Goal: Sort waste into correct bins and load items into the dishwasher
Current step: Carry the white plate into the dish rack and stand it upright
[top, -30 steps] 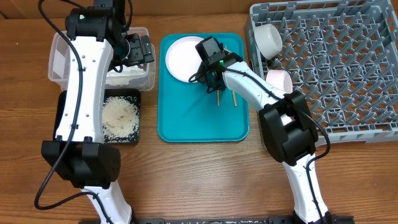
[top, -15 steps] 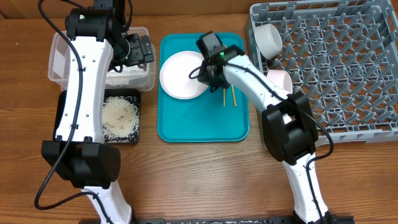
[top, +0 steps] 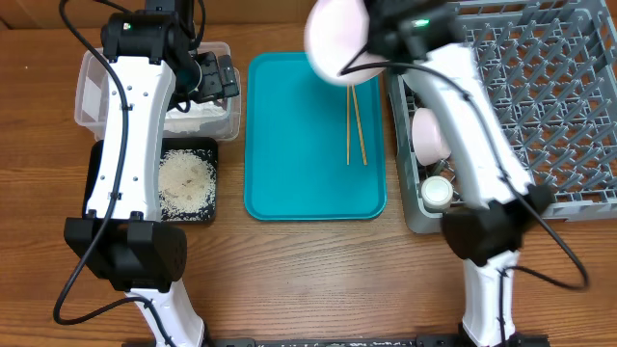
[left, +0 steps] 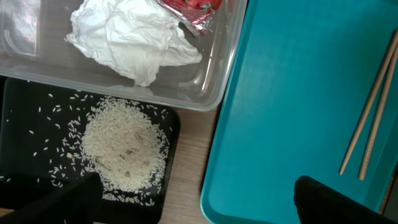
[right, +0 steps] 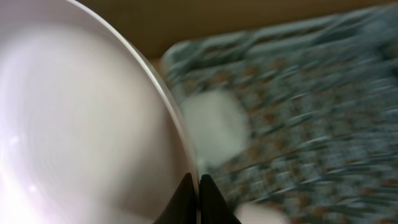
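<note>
The right gripper moves over the grey rack (top: 540,106) next and lowers the white plate beside the white bowl, where the slots stand empty.
My right gripper (top: 371,50) is shut on the rim of a white plate (top: 335,39) and holds it high, tilted, over the far edge of the teal tray (top: 289,164). In the right wrist view the fingers (right: 199,186) pinch the plate (right: 81,124) edge. The grey rack (top: 540,106) is to the right. Two wooden chopsticks (top: 355,120) lie on the teal tray. My left gripper (top: 217,79) is open and empty over the clear tub (top: 94,92), which holds the white napkin (left: 134,37) and red wrapper (left: 189,9). Rice (top: 186,181) lies in the black tray (top: 101,173).
The rack holds a pale pink dish (top: 429,133) and a small white cup (top: 436,191) along its left side. A blurred white bowl (right: 214,127) shows in the rack in the right wrist view. Bare wooden table lies in front of the trays.
My right gripper has lifted the white plate off the teal tray, up and toward the rack. The chopsticks now lie uncovered. The left arm has not moved.
</note>
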